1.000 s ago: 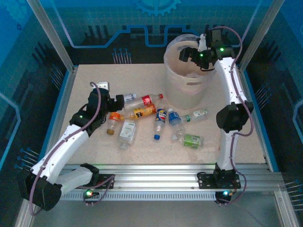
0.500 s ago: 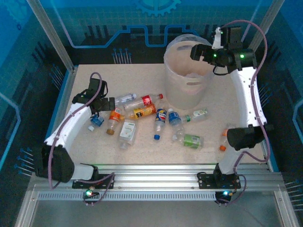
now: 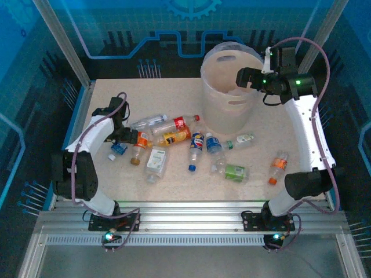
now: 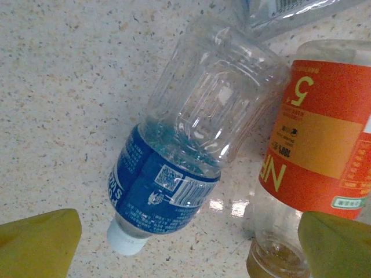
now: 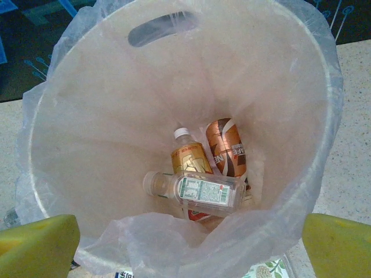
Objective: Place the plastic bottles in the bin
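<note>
I will lower the fingers of my left gripper onto the blue label of the clear bottle, away from the orange-labelled bottle, because one fingertip hangs over that bottle.
Several plastic bottles lie scattered mid-table. My left gripper hovers open just above a clear blue-labelled bottle, whose white cap points toward the fingers. An orange-labelled bottle lies right beside it, and nothing sits between the jaws. My right gripper hangs open and empty over the right rim of the bin, looking down into it. At the bottom of the bin lie a gold-labelled bottle, a brown can and a clear white-labelled bottle.
A red-labelled bottle, a yellow-orange one, a green-labelled one and an orange one lie on the speckled table. The liner bag bulges over the bin's near rim. Blue enclosure walls and metal posts ring the table.
My left arm has folded back leftward, carrying its gripper from the bottle cluster to the blue-labelled bottle. My right arm's elbow has swung outward and its gripper has drawn back toward the bin's right rim.
</note>
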### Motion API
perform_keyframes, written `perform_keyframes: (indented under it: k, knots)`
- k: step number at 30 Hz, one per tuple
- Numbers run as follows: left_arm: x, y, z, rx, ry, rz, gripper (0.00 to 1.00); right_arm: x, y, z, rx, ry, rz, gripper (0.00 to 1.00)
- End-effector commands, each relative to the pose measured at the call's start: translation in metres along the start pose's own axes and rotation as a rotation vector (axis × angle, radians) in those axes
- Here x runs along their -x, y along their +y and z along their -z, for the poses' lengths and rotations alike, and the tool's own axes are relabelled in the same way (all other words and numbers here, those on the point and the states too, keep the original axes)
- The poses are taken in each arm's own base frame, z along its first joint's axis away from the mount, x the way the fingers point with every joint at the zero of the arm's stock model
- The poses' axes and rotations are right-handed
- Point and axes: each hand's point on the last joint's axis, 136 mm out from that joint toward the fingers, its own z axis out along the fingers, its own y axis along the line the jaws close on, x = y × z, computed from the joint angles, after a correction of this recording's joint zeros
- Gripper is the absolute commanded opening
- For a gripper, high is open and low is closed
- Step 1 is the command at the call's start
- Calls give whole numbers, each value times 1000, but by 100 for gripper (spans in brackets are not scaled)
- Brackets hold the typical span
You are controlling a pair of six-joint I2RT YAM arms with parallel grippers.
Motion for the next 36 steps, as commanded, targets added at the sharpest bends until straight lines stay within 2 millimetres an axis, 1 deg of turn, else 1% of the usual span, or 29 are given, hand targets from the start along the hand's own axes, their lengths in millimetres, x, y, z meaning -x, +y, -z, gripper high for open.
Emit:
perform_keyframes:
  k: [1, 3, 8, 11, 18, 19, 23, 25, 30, 33, 36]
  knots:
    - [4, 0, -4, -51, 26, -16, 95, 4, 4, 9, 1, -41, 12, 100]
    - [5, -1, -8, -65, 35, -17, 95, 3, 4, 8, -2, -37, 11, 100]
    - [11, 7, -17, -53, 49, -1, 93, 1, 4, 5, 1, -30, 8, 100]
    - [12, 11, -24, -50, 68, 4, 92, 0, 5, 3, 2, -26, 8, 100]
    - [12, 17, -42, -54, 112, 11, 87, -2, 6, 1, 2, -17, 10, 100]
    - [11, 18, -45, -55, 121, 12, 85, -3, 6, 1, 3, -15, 10, 100]
    - [10, 23, -53, -52, 143, 32, 84, -4, 7, 0, 3, -12, 11, 100]
    - [8, 27, -57, -50, 153, 48, 80, -5, 7, 0, 3, -10, 12, 100]
    - [4, 35, -70, -45, 194, 82, 75, -9, 8, -5, 6, 5, 15, 100]
    - [-2, 38, -78, -39, 225, 94, 75, -11, 9, -8, 7, 16, 16, 100]
    - [-8, 40, -85, -31, 252, 98, 78, -13, 11, -9, 13, 23, 19, 100]
